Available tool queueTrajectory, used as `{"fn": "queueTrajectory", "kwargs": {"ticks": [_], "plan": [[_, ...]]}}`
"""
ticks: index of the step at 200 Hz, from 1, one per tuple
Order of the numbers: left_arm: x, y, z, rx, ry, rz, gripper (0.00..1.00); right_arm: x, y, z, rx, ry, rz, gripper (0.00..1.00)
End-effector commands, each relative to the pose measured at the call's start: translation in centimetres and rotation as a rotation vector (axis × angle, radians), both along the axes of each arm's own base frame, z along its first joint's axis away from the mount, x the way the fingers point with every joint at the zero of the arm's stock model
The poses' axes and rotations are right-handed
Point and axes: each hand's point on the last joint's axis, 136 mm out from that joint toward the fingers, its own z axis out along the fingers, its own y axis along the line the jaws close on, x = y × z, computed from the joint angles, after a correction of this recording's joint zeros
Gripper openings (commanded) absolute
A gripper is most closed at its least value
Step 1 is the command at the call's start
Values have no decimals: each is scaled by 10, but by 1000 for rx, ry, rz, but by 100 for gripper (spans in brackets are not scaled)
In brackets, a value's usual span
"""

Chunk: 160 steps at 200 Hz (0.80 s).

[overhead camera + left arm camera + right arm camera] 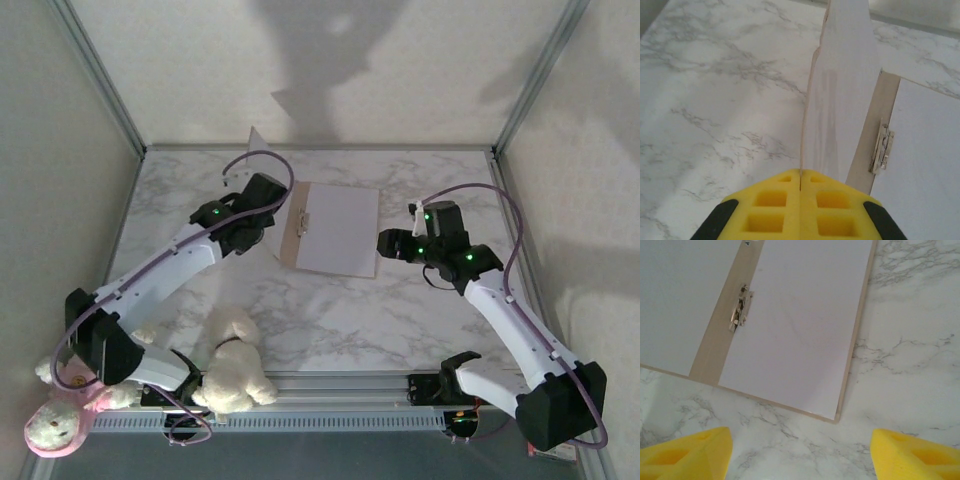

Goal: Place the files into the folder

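Observation:
The white files already lie flat in the folder, so the left gripper will swing past the metal clip [740, 307], over the files, and let go of the cover there.
The tan folder [297, 228] lies open in the middle of the marble table. Its metal clip [740, 307] sits on the tan strip [715, 347] beside the hinge. A smooth white surface lies flat on the folder's right half [800, 325]. My left gripper [800, 172] is shut on the outer edge of the folder's left cover [840, 90], which stands upright, pale inside with a tan edge. From above, that left gripper [265, 222] is at the folder's left side. My right gripper [385, 243] is open over bare marble just off the folder's near right corner [800, 436], holding nothing.
A white plush toy [235, 365] and a pink one [55, 425] lie at the near left by the left arm's base. A metal rail [330, 385] runs along the near edge. Pale walls with metal posts close in the table.

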Motion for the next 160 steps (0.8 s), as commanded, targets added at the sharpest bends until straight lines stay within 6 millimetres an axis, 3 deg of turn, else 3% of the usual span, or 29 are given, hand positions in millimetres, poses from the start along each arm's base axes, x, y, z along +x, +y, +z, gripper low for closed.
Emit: {"fn": "queueTrajectory", "kwargs": {"ticks": [1,20,58,147,160], "plan": [[-4,3,8,149,9,39,0,2,-7,13,-3,-24,-13,74],[-5,-11,14,235,16,47,0,2,-15,14,3,-22,-29,74],[-4,-52,5,352,51,-5,0,4,-30,12,35,-11,-66,73],[-11,-172,-18,319,87,-208,0,3,-58,1,111,28,-166,73],[-11,-190,-24,267,102,-245,11,2,-60,-1,122,33,-188,73]]}}
